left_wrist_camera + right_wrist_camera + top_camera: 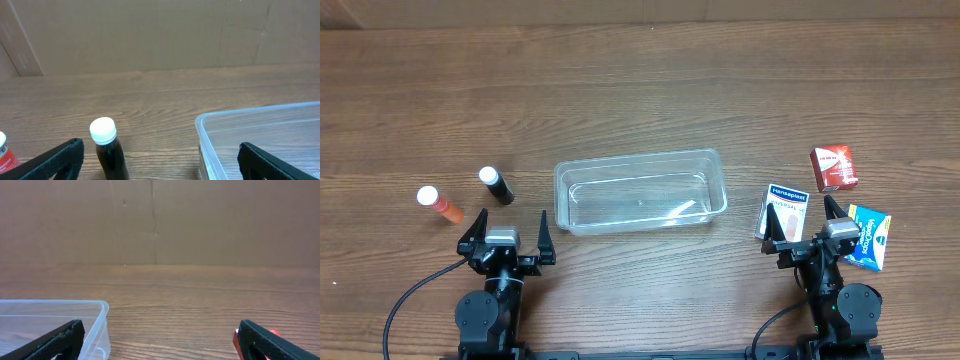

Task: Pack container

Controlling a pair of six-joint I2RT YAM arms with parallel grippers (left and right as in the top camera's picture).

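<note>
The dark bottle stands upright with its white cap on top, so my left gripper will move outward, tilt its fingers down and lower them around the cap (489,175) (103,131).
The clear plastic container (640,190) sits mid-table, with nothing visible inside. It also shows in the left wrist view (260,125) and the right wrist view (50,320). A dark bottle with a white cap (497,186) (107,150) and an orange bottle with a white cap (440,204) (4,152) lie left of it. A white and blue box (785,210), a red box (833,167) (235,342) and a blue packet (869,237) lie to its right. My left gripper (507,232) (160,167) is open and empty near the front edge. My right gripper (808,227) (160,345) is open and empty.
The wooden table (640,90) runs back to a brown cardboard wall (150,35). Cables trail from both arm bases at the front edge.
</note>
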